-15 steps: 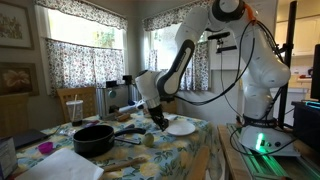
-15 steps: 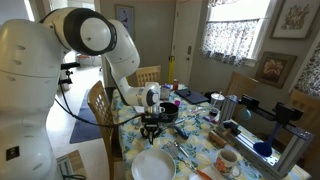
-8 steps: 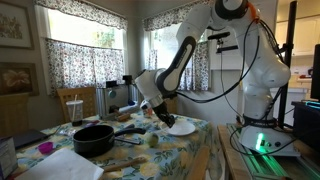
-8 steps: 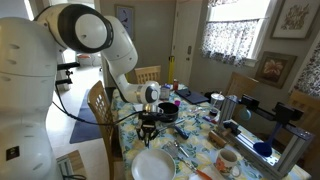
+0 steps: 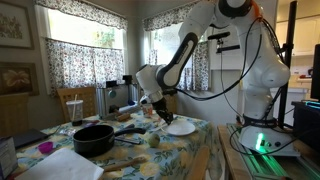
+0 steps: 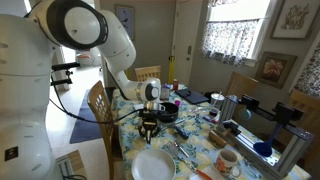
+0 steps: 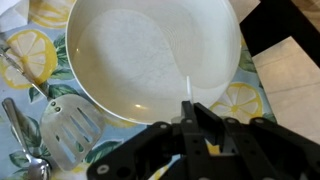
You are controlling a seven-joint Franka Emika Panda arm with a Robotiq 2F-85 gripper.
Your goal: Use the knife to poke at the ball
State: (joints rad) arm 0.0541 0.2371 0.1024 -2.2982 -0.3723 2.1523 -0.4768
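Note:
My gripper should go back over the white plate [image 7: 150,52] and down toward its middle to let go of the thin white knife, as the plate is open and empty.
My gripper [image 5: 161,117] hangs above the lemon-print tablecloth next to the white plate [image 5: 181,127]. In the wrist view its jaws [image 7: 190,115] are shut on a thin white knife [image 7: 187,90], seen edge-on and pointing out over the plate [image 7: 150,50]. A small pale ball [image 5: 152,140] lies on the table just below and in front of the gripper, apart from it. The ball does not show in the wrist view. The gripper [image 6: 149,128] and plate [image 6: 153,165] also show in the second exterior view.
A black pan [image 5: 93,138] sits on the table beside the ball. A metal spatula [image 7: 68,125] and a spoon [image 7: 20,130] lie beside the plate. A mug [image 6: 227,162] stands near the table edge. A wooden chair [image 6: 97,105] stands behind the arm.
My gripper has risen slightly with the knife and drifted a little toward the plate. The ball and plate have not moved.

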